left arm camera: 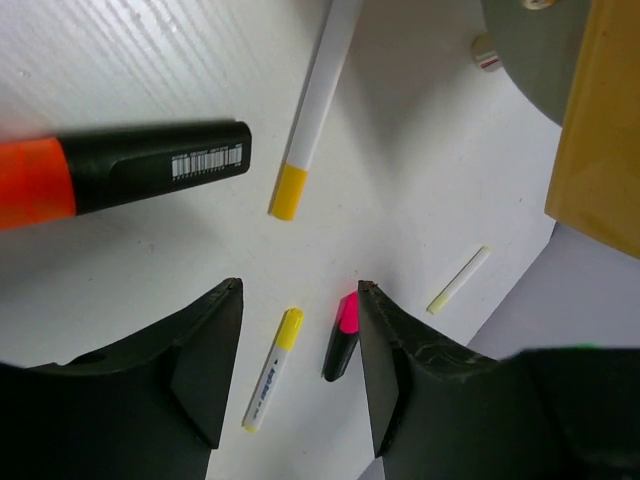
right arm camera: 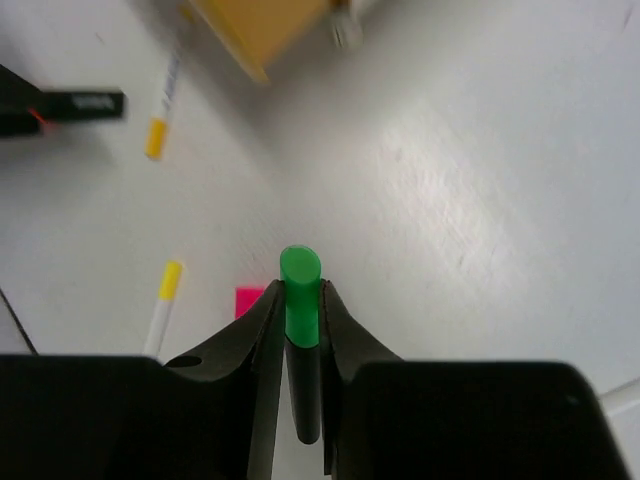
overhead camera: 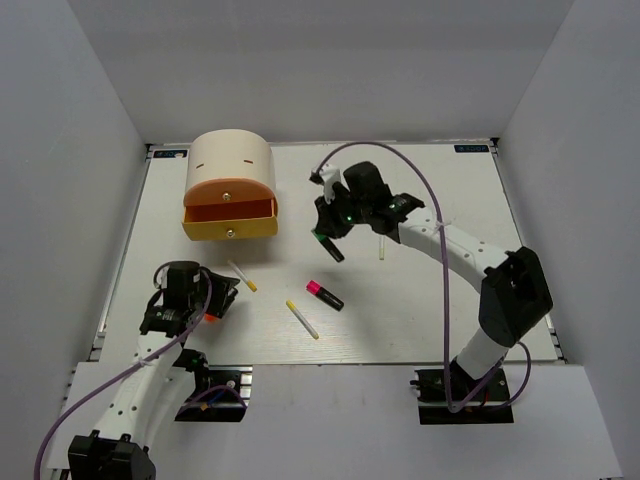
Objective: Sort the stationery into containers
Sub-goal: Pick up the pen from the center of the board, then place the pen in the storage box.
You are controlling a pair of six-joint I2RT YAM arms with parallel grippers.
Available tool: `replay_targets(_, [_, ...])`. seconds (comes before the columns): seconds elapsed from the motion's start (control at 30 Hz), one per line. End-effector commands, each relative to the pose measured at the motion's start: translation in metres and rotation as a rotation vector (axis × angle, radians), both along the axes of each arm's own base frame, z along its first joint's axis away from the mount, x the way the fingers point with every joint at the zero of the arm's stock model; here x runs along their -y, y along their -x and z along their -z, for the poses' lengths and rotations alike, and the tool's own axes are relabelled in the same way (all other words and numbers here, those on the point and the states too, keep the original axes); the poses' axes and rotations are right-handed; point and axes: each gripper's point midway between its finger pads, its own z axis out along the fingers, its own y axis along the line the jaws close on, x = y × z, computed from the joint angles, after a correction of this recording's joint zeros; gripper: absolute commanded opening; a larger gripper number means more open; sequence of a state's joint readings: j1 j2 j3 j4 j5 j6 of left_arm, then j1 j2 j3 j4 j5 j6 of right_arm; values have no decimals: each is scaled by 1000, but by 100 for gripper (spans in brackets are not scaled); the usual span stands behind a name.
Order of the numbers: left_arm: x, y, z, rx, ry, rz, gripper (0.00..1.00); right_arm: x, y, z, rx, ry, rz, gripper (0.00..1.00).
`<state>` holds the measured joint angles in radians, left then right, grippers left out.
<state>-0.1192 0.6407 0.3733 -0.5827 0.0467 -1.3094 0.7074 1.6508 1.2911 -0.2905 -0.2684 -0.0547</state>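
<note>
The yellow drawer is pulled open, so my right gripper goes up toward the cabinet next. It will then swing over the drawer and let the green-capped highlighter drop inside from above.
The beige half-cylinder cabinet stands at the back left, with its yellow drawer pulled open below the orange one. My right gripper is shut on a green-capped highlighter and holds it above the table right of the cabinet. My left gripper is open and empty, low over the table at the front left. An orange-capped highlighter lies just beside it. A pink-capped highlighter and two yellow-tipped white pens lie mid-table.
A third thin white pen lies under the right arm. A small metal knob sits on the cabinet's open drawer. The table has raised edges, and white walls close in on three sides.
</note>
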Motion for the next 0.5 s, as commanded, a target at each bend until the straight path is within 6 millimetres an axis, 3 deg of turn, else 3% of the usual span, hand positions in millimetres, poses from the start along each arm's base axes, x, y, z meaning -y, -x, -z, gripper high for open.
replay_targets(0.0, [3,7,3,-38,51,-26,59,-33,-9,-79,189,-156,-147,6])
replay_targets(0.03, [3,12,4,-56,63,-41,59,-36,-13,-95,210,-175,-155,6])
replay_targets(0.07, [1,14,6,-70,60,-54,59,-42,-13,-96,206,-183,-171,6])
replay_targets(0.1, [1,15,5,-75,77,-74,63,-48,-18,-117,240,-216,-181,6])
replay_targets(0.17, [-3,22,7,-103,67,-98,64,-60,-15,-130,267,-253,-217,6])
replay_targets(0.2, [-3,23,7,-107,73,-106,66,-68,-18,-159,332,-302,-233,6])
replay_targets(0.27, [-5,28,8,-128,71,-123,72,-82,-12,-170,361,-327,-266,4])
replay_targets(0.3, [-6,30,8,-132,77,-131,72,-91,-14,-194,429,-365,-288,4])
replay_targets(0.47, [-8,34,8,-142,80,-153,73,-129,-10,-227,609,-434,-406,3])
